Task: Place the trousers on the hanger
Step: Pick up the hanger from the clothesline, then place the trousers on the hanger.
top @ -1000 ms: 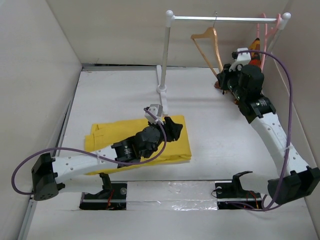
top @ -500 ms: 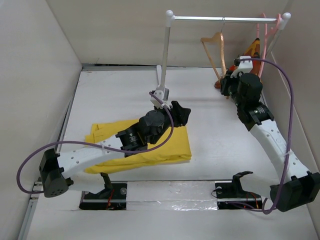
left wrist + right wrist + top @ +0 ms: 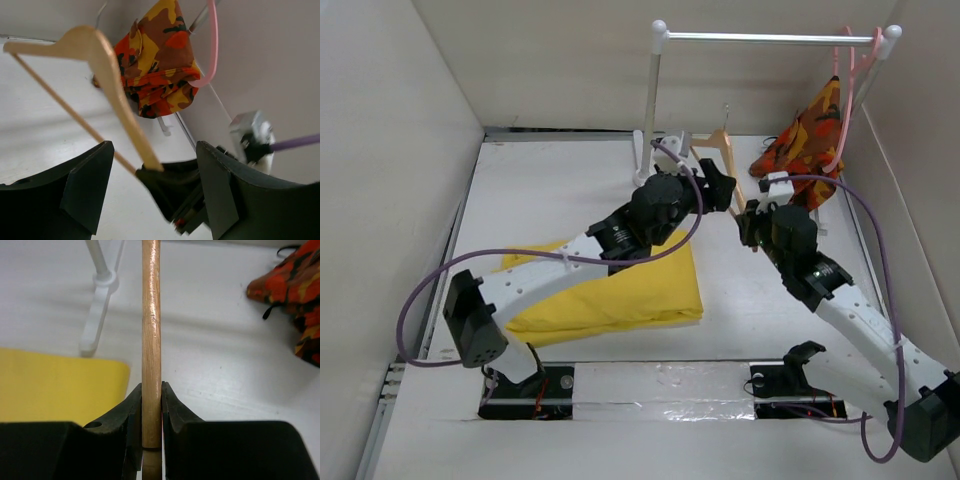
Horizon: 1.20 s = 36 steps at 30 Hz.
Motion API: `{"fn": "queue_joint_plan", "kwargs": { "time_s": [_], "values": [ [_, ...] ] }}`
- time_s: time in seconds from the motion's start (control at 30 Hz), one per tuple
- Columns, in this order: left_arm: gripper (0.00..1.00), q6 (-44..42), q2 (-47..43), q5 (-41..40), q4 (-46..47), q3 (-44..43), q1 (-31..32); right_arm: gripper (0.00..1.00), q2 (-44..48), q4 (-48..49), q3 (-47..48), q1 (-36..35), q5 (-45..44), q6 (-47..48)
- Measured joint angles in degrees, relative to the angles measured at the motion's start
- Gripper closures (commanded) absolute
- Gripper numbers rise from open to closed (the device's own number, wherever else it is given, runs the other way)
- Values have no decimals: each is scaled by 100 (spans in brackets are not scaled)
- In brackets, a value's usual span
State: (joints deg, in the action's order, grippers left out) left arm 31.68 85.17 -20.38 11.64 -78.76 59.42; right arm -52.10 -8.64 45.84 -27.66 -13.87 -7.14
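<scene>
My left gripper is open, and the hanger's upper arm beside the neck slants below and ahead of its fingers. It will come down next and tilt its open fingers downward onto that arm.
The yellow trousers lie folded flat on the table at the near left; they also show in the right wrist view. The tan wooden hanger is off the rail, held upright over the table's middle. My right gripper is shut on its lower end, the wooden bar pinched between the jaws. My left gripper is open and empty, just left of the hanger. In the left wrist view the hanger slants down between my open left fingers.
A white clothes rack stands at the back, its foot near the trousers' far corner. An orange-red patterned garment hangs on a pink hanger at the rail's right end, by the right wall.
My right gripper has taken the wooden hanger off the rail and carried it down and left. My left arm has swung from above the trousers up to the hanger.
</scene>
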Motion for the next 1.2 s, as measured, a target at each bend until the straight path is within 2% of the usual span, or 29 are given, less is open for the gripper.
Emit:
{"fn": "queue_joint_plan", "kwargs": {
  "time_s": [0.13,0.3,0.43,0.6,0.7,0.77,0.97,1.03,1.07,1.2],
  "values": [
    [35,-79,767,44,-271,-813,-94,100,46,-74,-402,-334,-225,-96],
    [36,-129,1661,4,-713,-1364,-415,100,160,-133,-514,-629,-503,-162],
    [36,-83,2317,44,-970,-1648,-627,100,254,-166,-555,-765,-654,-192],
    [37,-74,2518,83,-1060,-1703,-656,100,262,-190,-741,-1047,-809,-234],
    [43,-81,2570,92,-1071,-1825,-656,100,258,-199,-748,-1196,-905,-249],
    [52,-83,2599,87,-1078,-1902,-656,100,251,-151,-765,-1283,-990,-269],
    [91,136,2627,2,-1099,-1882,-664,100,59,-52,-820,-1456,-1298,-334],
    [100,199,2618,-74,-984,-1757,-656,92,-39,-50,-831,-1526,-1408,-350],
    [100,210,2608,-61,-918,-1648,-660,77,-61,-92,-831,-1554,-1438,-369],
    [100,332,2472,118,-625,-968,-671,48,-118,-203,-951,-1633,-1388,-483]
  ]
}}
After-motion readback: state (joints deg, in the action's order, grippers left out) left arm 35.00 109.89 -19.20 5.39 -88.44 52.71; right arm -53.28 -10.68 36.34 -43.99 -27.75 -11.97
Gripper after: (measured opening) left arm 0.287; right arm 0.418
